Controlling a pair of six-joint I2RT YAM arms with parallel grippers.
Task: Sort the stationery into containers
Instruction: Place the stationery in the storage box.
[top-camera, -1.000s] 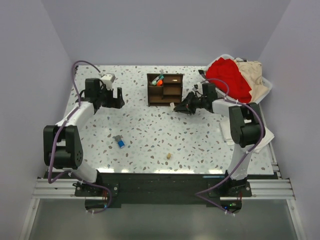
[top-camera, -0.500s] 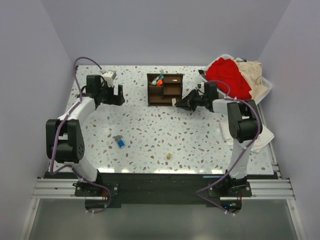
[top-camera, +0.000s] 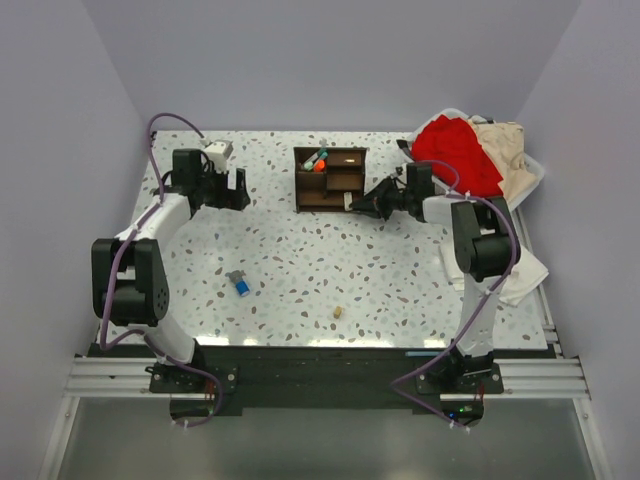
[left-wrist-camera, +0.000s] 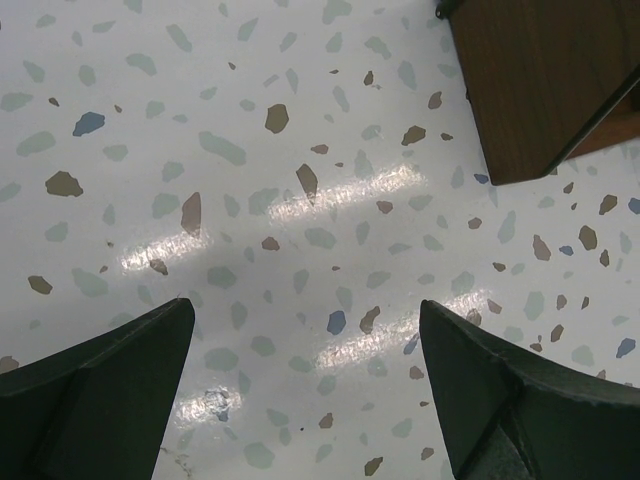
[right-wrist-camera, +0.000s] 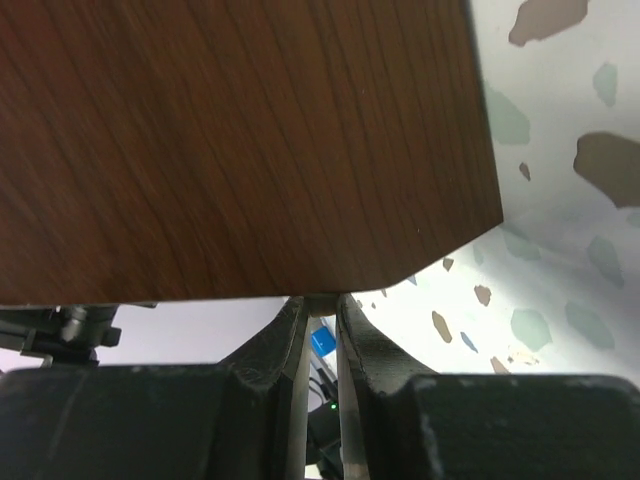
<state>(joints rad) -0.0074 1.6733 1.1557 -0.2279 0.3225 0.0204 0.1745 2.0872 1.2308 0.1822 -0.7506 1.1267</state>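
I will next keep my right gripper at the organiser's lower cubby (top-camera: 346, 200) and open its fingers to let go of the small white block, because the block already reaches inside the opening of the cubby.
The dark brown organiser (top-camera: 330, 180) stands at the back middle of the table, with an orange-capped marker (top-camera: 320, 166) and a teal-tipped pen (top-camera: 314, 157) in its top cubby. My right gripper (top-camera: 353, 203) is at its right side, shut on a small white block at the lower right compartment (right-wrist-camera: 240, 140). My left gripper (top-camera: 237, 190) hangs open over bare table left of the organiser, whose corner (left-wrist-camera: 540, 80) shows in the left wrist view. Nothing lies between the open left gripper's (left-wrist-camera: 305, 310) fingertips. A stubby blue-grey cylinder (top-camera: 241, 284) and a tan bit (top-camera: 338, 312) lie nearer the front.
A white basket (top-camera: 533, 170) of red and beige cloth sits at the back right. A white folded cloth (top-camera: 522, 268) lies under the right arm at the table's right edge.
My right gripper has moved toward the back up to the organiser's right side with a small white block in it. The left arm shifted slightly toward the back, then held still.
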